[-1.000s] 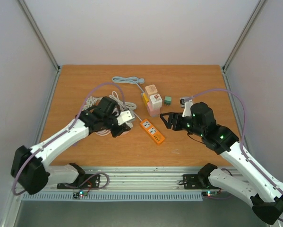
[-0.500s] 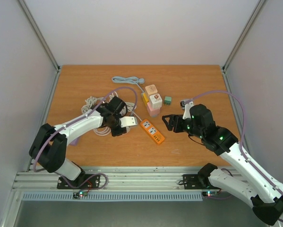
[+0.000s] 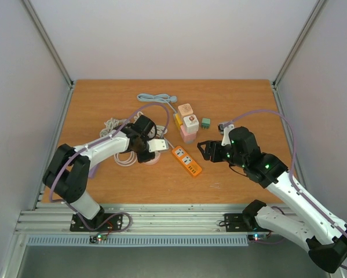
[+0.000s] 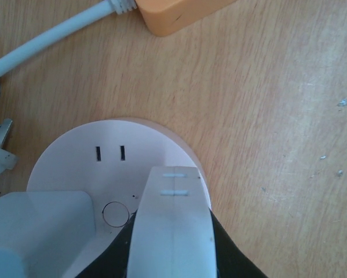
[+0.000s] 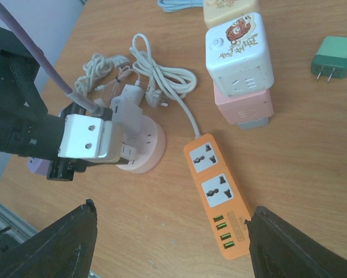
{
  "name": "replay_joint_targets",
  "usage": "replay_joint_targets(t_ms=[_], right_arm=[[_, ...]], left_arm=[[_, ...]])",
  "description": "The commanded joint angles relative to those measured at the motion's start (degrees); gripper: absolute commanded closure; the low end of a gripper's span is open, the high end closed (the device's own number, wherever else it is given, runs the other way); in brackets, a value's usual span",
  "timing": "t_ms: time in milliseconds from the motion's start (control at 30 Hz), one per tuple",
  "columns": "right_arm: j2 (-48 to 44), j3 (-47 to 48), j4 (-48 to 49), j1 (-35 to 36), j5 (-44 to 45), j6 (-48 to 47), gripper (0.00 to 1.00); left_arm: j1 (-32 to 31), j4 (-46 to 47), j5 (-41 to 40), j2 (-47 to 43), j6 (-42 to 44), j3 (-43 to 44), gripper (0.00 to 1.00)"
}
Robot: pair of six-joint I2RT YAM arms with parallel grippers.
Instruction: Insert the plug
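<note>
The plug is still held above the near part of the round pink socket [image 3: 151, 157], so the left gripper next needs to lower the plug onto it and then release.
My left gripper [image 3: 150, 146] is shut on a white plug [image 4: 170, 223], also seen in the right wrist view [image 5: 120, 150]. It holds the plug over the near edge of a round pink socket [image 4: 112, 165] [image 5: 144, 147] [image 3: 151, 157]. The plug's prongs are hidden from view. Another white adapter [image 4: 37, 226] sits in the socket. My right gripper [image 3: 206, 149] [image 5: 173, 207] is open and empty, hovering beside the orange power strip [image 3: 186, 160] [image 5: 216, 194].
Stacked cube sockets [image 3: 187, 123] [image 5: 238, 61] stand behind the strip. A green adapter [image 3: 205, 123] [image 5: 333, 58] lies to their right. A grey-blue cable [image 3: 156, 98] lies at the back and coiled white cables [image 3: 112, 124] [image 5: 156, 75] lie left of the socket.
The left arm has swung in and brought the plug down to just above the round socket. The right gripper has shifted slightly left and stays open.
</note>
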Motion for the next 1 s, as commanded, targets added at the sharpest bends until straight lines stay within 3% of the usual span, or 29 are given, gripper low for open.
replay_joint_targets(t_ms=[0, 967], right_arm=[[0.3, -0.3, 0.9, -0.3, 0.9, -1.3, 0.28], [-0.4, -0.4, -0.1, -0.3, 2.6, -2.3, 0.28]], left_arm=[[0.7, 2.2, -1.5, 0.3, 2.3, 1.5, 1.0], [0.7, -4.3, -1.6, 3.1, 1.8, 3.6, 1.0]])
